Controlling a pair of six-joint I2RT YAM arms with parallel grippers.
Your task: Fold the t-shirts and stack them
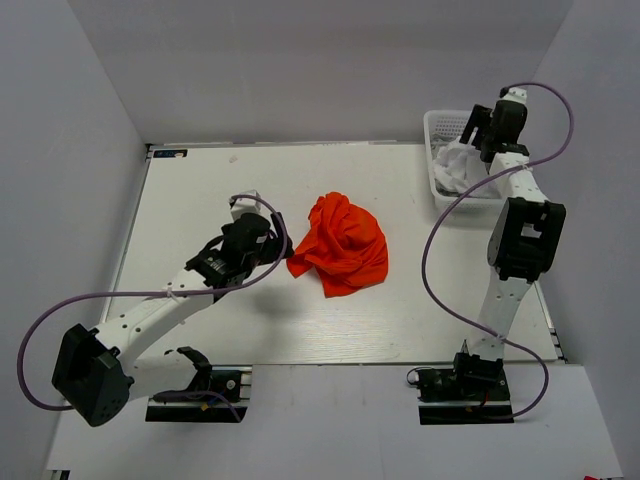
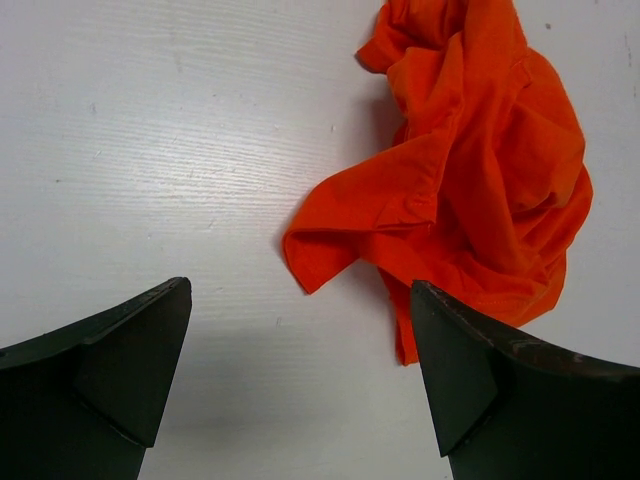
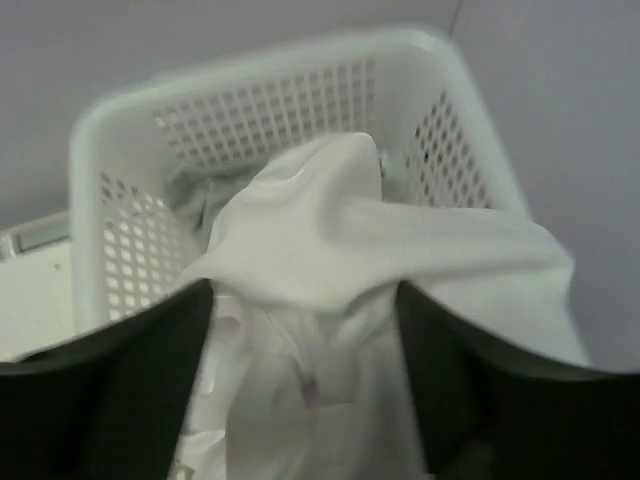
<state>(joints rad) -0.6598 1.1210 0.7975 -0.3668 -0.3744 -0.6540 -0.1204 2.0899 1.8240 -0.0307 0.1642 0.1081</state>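
Observation:
The left gripper lowers to its right in the top view onto the shirt's pointed corner (image 1: 297, 267) (image 2: 314, 264) below next, as that corner juts from the heap.
The orange-red t-shirt (image 1: 340, 245) lies crumpled in a heap on the white table (image 1: 200, 190), near its middle. My left gripper (image 1: 278, 245) hovers just left of the heap, open, nothing between its fingers. In the left wrist view the orange cloth (image 2: 470, 170) lies ahead and to the right of the gripper (image 2: 300, 290), its lower edge beside the right finger (image 2: 470, 380). The white t-shirt (image 1: 458, 165) lies inside the basket (image 1: 437, 125). My right gripper (image 3: 305, 290) hangs over it, jaws apart, with a bunched fold of white cloth (image 3: 330, 230) rising between the fingers.
The white lattice basket (image 3: 250, 70) stands at the table's far right corner, against grey walls, with more pale cloth inside. A purple cable loops from each arm. The right arm's forearm (image 1: 525, 235) stands over the table's right edge.

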